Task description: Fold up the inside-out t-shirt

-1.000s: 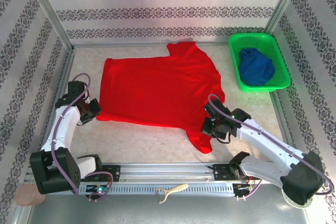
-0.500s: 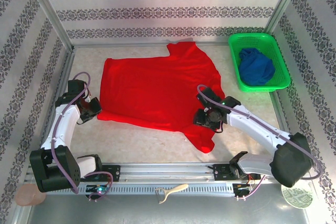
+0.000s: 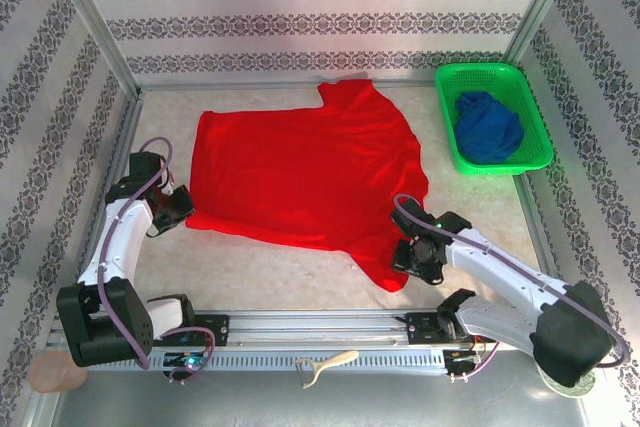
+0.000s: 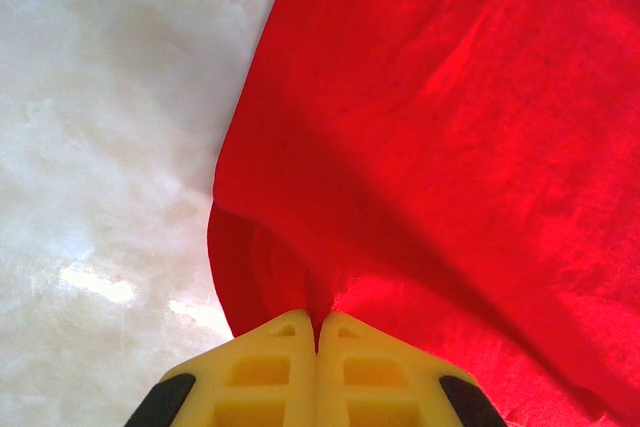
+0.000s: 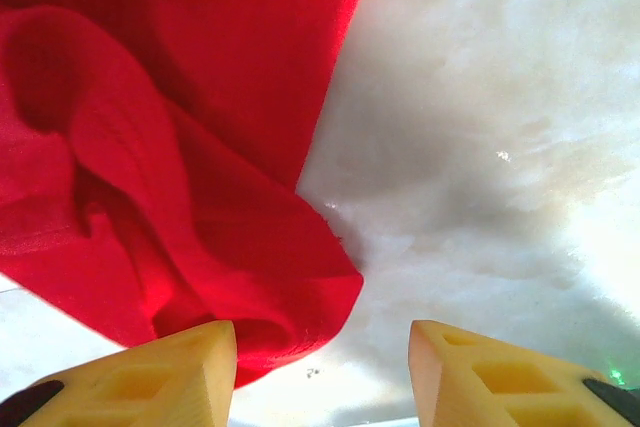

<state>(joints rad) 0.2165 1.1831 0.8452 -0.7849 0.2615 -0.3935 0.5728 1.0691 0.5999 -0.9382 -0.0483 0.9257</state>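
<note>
My right gripper shifts sideways next, farther over the bunched hem of the near sleeve (image 3: 397,274) (image 5: 308,292), because the cloth reaches only partly into the gap between the gripper's fingers.
The inside-out t-shirt (image 3: 310,167) lies spread flat on the table, plain red side up, one sleeve pointing toward the near edge. My left gripper (image 3: 181,208) is at the shirt's near left corner, and its yellow jaws (image 4: 318,323) are shut on a pinch of the red cloth (image 4: 450,147). My right gripper (image 3: 411,252) stands open just right of the near sleeve (image 3: 385,265). In the right wrist view the rumpled sleeve (image 5: 180,167) reaches partly into the gap between the right gripper's (image 5: 320,345) fingers, against the left finger.
A green basket (image 3: 480,69) at the far right holds a dark blue garment (image 3: 488,127). Patterned walls close in the table on three sides. A metal rail (image 3: 320,332) runs along the near edge, with a cream tool (image 3: 325,362) lying in front of it.
My right gripper has gone from shut to open. It moved in over the sleeve, then drew back toward the near right. The left gripper and the shirt have stayed put.
</note>
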